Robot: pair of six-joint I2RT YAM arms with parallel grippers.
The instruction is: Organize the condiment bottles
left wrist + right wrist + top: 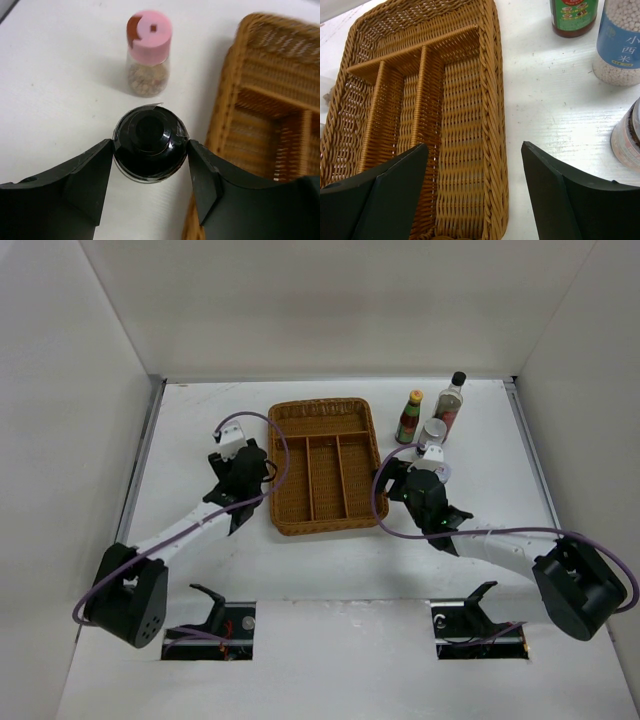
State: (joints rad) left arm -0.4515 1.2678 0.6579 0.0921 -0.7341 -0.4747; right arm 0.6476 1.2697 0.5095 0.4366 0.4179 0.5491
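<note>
I need to raise my left gripper, carry the bottle outward across the tray's rim and lower it to release it in the tray's wide far section (297,421) (265,62), because that section is empty.
In the left wrist view, my left gripper (150,147) is shut on the black cap of a black-capped bottle (150,142) that is held up above the table just left of the wicker tray (260,100). A pink-capped bottle (148,52) stands just beyond it. My right gripper (474,147) is open and empty above the tray's right rim (495,125). To its right stand the green bottle with a red label (572,17), the white-capped jar of white beads (620,45) and a short jar (627,140). The tall clear black-capped bottle (451,405) stands at the back right.
The brown wicker tray (322,410) lies in the middle of the table between my left gripper (243,468) and my right gripper (425,485), with nothing in its compartments. White walls enclose the table on three sides.
</note>
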